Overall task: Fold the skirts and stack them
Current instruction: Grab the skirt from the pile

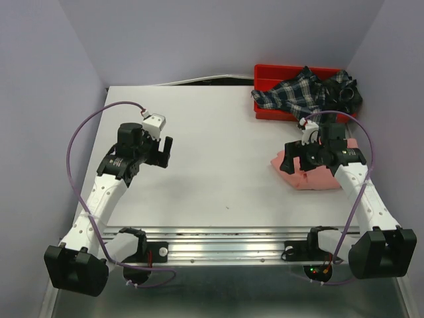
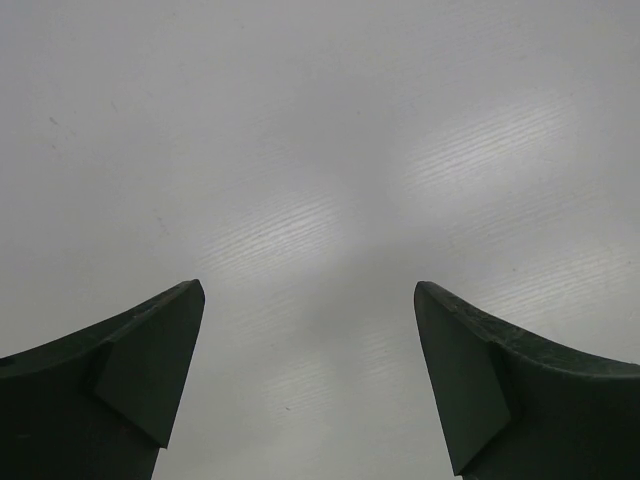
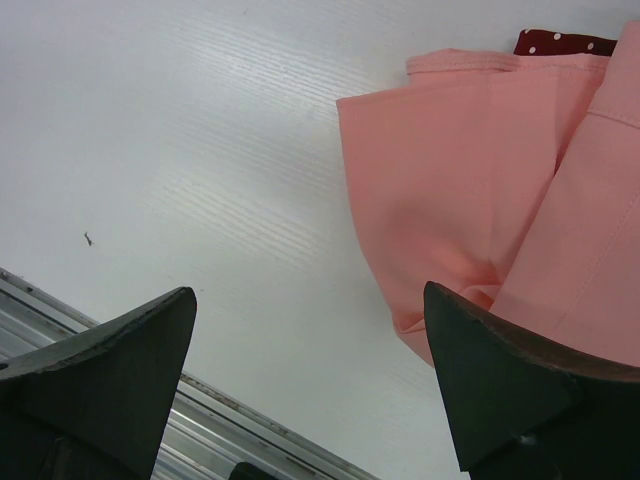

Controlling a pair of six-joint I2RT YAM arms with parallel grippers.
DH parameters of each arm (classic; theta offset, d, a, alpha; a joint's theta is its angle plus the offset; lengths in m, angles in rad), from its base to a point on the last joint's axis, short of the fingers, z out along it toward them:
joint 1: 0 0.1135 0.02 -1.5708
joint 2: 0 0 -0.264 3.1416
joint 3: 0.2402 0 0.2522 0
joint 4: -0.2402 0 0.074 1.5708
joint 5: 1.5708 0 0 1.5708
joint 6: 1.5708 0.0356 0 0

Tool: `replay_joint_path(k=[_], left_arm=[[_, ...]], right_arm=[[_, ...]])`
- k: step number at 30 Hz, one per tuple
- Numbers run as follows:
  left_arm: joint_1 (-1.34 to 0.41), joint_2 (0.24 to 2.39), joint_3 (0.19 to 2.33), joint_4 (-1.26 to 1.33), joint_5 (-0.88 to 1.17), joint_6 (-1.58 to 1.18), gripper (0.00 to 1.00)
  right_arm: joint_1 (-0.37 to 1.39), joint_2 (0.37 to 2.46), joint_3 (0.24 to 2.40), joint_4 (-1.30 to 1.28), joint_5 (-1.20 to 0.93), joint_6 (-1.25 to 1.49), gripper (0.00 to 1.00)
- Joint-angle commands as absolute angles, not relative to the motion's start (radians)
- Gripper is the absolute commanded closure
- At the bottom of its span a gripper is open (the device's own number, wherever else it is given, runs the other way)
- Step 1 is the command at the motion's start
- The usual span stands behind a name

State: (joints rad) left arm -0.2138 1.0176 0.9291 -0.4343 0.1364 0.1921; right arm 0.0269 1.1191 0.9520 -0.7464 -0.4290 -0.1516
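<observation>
The plaid skirt in the red tray (image 1: 304, 92) is still crumpled, so my right gripper will next move outward from the pink skirt, then down onto it.
The salmon-pink skirt (image 1: 317, 175) lies folded on the table at the right, and it fills the upper right of the right wrist view (image 3: 470, 180). The plaid skirt (image 1: 303, 91) lies crumpled over the red tray at the back right. My right gripper (image 1: 296, 161) is open and empty, hovering over the pink skirt's left edge; in its wrist view (image 3: 310, 300) one finger overlaps the cloth's edge. My left gripper (image 1: 165, 152) is open and empty over bare table at the left, and its wrist view (image 2: 308, 290) shows only table.
The red plastic tray (image 1: 265, 71) stands at the back right corner under the plaid skirt. A dark red dotted patch (image 3: 565, 43) shows beyond the pink skirt. The metal rail (image 1: 225, 238) runs along the table's near edge. Walls close in on left and right.
</observation>
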Motion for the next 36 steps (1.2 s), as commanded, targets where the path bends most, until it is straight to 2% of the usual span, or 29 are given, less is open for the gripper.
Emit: replay_joint_path(k=[1, 7, 11, 14, 17, 18, 22, 25, 36], left_arm=[[-0.207, 0.999, 0.94, -0.419, 0.16, 0.206, 0.02], [-0.207, 1.032, 0.986, -0.433, 0.195, 0.206, 0.02], [-0.207, 1.081, 1.069, -0.485, 0.259, 0.202, 0.02], [-0.207, 1.112, 1.135, -0.5, 0.275, 0.206, 0.02], [-0.207, 1.14, 1.186, -0.509, 0.287, 0.206, 0.02], [-0.207, 1.147, 1.195, -0.512, 0.29, 0.206, 0.02], [-0.207, 1.161, 1.213, -0.523, 0.296, 0.199, 0.02], [-0.207, 1.161, 1.198, -0.523, 0.278, 0.207, 0.02], [-0.193, 1.175, 1.158, -0.528, 0.261, 0.206, 0.02]], right_arm=[[0.028, 1.097, 0.956, -0.7, -0.419, -0.135, 0.0], [0.028, 1.175, 1.08, -0.667, -0.37, -0.123, 0.0], [0.028, 1.36, 1.282, -0.634, -0.299, -0.126, 0.0], [0.028, 1.503, 1.51, -0.635, -0.249, -0.112, 0.0], [-0.001, 1.755, 1.763, -0.634, -0.215, -0.084, 0.0], [-0.002, 1.756, 1.831, -0.635, -0.209, -0.08, 0.0], [-0.012, 2.071, 2.217, -0.67, -0.18, -0.087, 0.0], [-0.012, 2.251, 2.38, -0.712, -0.163, -0.11, 0.0], [-0.012, 2.52, 2.381, -0.555, -0.104, -0.16, 0.0]])
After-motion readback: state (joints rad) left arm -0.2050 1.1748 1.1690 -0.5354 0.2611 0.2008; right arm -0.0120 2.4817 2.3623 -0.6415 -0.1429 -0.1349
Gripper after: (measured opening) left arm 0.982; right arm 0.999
